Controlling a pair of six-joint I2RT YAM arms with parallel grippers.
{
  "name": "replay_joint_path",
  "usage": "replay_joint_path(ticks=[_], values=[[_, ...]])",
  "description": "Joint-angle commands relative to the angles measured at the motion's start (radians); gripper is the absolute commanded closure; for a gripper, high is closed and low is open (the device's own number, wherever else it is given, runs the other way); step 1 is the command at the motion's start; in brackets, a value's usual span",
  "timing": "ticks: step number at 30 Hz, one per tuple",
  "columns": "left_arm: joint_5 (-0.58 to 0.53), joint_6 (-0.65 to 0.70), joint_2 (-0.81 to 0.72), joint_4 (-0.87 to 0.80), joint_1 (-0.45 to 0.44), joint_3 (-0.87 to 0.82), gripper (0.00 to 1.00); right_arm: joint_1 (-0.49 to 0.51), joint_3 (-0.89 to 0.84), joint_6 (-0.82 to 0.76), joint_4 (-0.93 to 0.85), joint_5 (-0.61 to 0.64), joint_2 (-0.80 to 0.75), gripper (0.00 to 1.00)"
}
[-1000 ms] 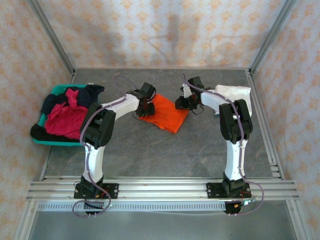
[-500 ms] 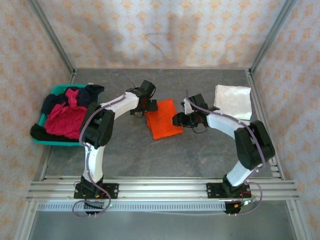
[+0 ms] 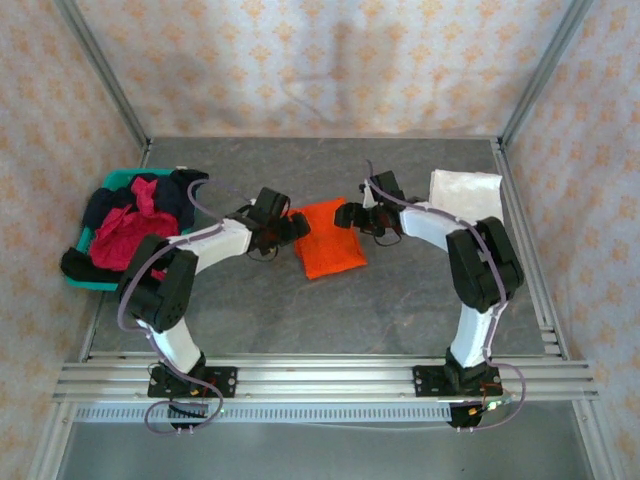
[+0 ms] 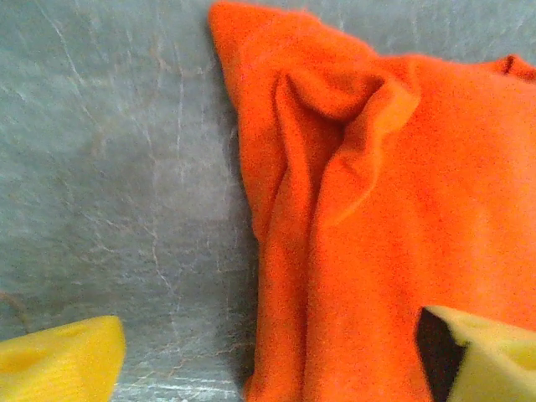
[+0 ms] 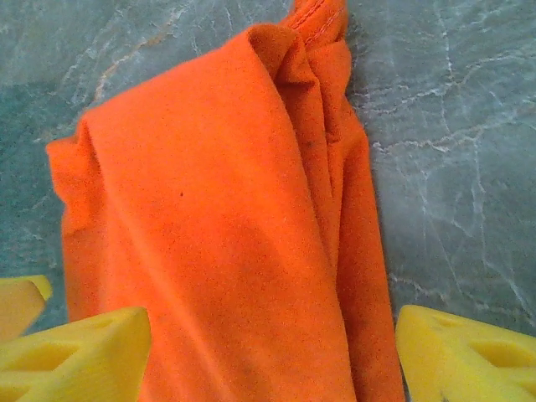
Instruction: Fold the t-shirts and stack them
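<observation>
I should move my right gripper down and slightly back onto the orange t-shirt's middle (image 3: 333, 240) (image 5: 260, 343) to pinch a fold, because its spread fingers are still above the t-shirt and hold no cloth yet.
A bright orange t-shirt (image 3: 328, 240) lies folded into a small rumpled rectangle at the table's middle. My left gripper (image 3: 291, 228) sits low at its left edge, open. In the left wrist view the orange t-shirt (image 4: 394, 218) spreads under my left gripper (image 4: 276, 368), whose yellow fingertips (image 4: 59, 364) stand wide apart. My right gripper (image 3: 350, 214) is at the shirt's far right corner, open too. From the right wrist, the orange t-shirt (image 5: 226, 234) lies between the spread yellow pads (image 5: 79, 352) of my right gripper (image 5: 268, 360). A white folded t-shirt (image 3: 466, 200) rests at the back right.
A teal basket (image 3: 112, 180) stands at the left edge, heaped with a crimson-pink t-shirt (image 3: 125, 238) and a dark navy t-shirt (image 3: 182, 190). An aluminium rail (image 3: 320, 378) runs along the near edge. Grey tabletop (image 3: 330, 310) lies in front of the orange shirt.
The orange shirt, already folded, was turned to lie straighter. Both grippers have opened and let go of it; the left arm has risen and moved further left.
</observation>
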Motion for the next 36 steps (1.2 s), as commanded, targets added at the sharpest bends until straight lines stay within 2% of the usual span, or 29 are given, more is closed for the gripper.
replay_joint_path(ticks=[1,4,7,15,19,21,26,29,31,32,34,35,36], values=[[0.051,-0.072,0.034,0.129,0.001,-0.029,0.19,0.013,0.064,-0.055,-0.073,-0.015,0.049,0.23],[0.058,-0.081,0.062,0.141,-0.002,-0.026,0.33,0.019,0.089,-0.081,-0.109,-0.014,0.078,0.25],[0.066,-0.086,0.080,0.149,-0.009,-0.017,0.43,0.024,0.095,-0.097,-0.130,-0.011,0.092,0.27],[0.064,-0.079,0.124,0.129,-0.018,0.014,0.57,0.038,0.103,-0.122,-0.173,-0.024,0.124,0.27],[0.067,-0.077,0.138,0.125,-0.019,0.023,0.75,0.066,0.123,-0.140,-0.200,-0.025,0.131,0.32],[0.069,-0.077,0.143,0.125,-0.019,0.026,0.81,0.083,0.144,-0.157,-0.233,-0.002,0.140,0.33],[0.080,-0.080,0.158,0.135,-0.021,0.030,0.84,0.120,0.198,-0.176,-0.300,0.056,0.180,0.37],[0.085,-0.082,0.163,0.140,-0.025,0.035,0.85,0.141,0.226,-0.168,-0.325,0.092,0.205,0.48],[0.085,-0.082,0.163,0.140,-0.027,0.034,0.85,0.142,0.233,-0.136,-0.323,0.107,0.218,0.61],[0.085,-0.083,0.163,0.140,-0.027,0.033,0.85,0.142,0.234,-0.128,-0.320,0.114,0.219,0.69],[0.079,-0.081,0.155,0.137,-0.027,0.029,0.85,0.142,0.233,-0.125,-0.316,0.134,0.213,0.95],[0.075,-0.079,0.150,0.134,-0.027,0.026,0.85,0.142,0.233,-0.125,-0.316,0.151,0.206,1.00],[0.067,-0.077,0.143,0.130,-0.027,0.022,0.84,0.142,0.229,-0.132,-0.316,0.169,0.195,1.00]])
